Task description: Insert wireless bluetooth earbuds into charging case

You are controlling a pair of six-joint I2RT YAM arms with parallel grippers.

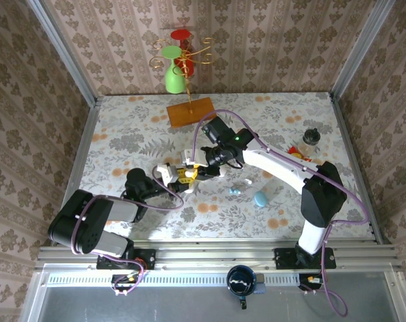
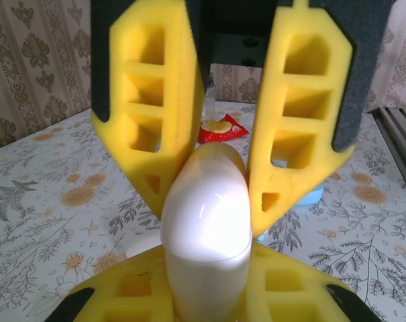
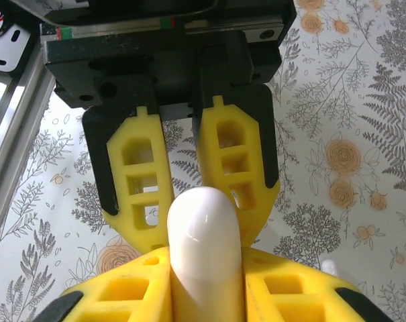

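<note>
I will next move my right gripper outward and down to the cloth near the wooden board (image 1: 190,113) to let go of the white case (image 1: 190,174), because the case hangs closed above the table.
A glossy white charging case (image 2: 206,215) hangs closed between both grippers above the middle of the table. My left gripper (image 2: 206,272) is shut on one end of it. My right gripper (image 3: 206,278) is shut on the other end of the case (image 3: 204,235), and its yellow fingers (image 2: 293,134) flank the case in the left wrist view. The two grippers meet nose to nose, left gripper (image 1: 170,173) and right gripper (image 1: 197,170). A tiny white earbud (image 3: 328,267) lies on the cloth. A small pale blue earbud (image 1: 235,191) lies right of the grippers.
A pale blue pebble-like case (image 1: 260,198) rests on the floral cloth near the right arm. A red wrapper (image 1: 298,153) and a small black object (image 1: 311,137) sit at the right. A wooden board (image 1: 190,111) with a green goblet hanging upside down on a gold rack (image 1: 175,74) stands at the back.
</note>
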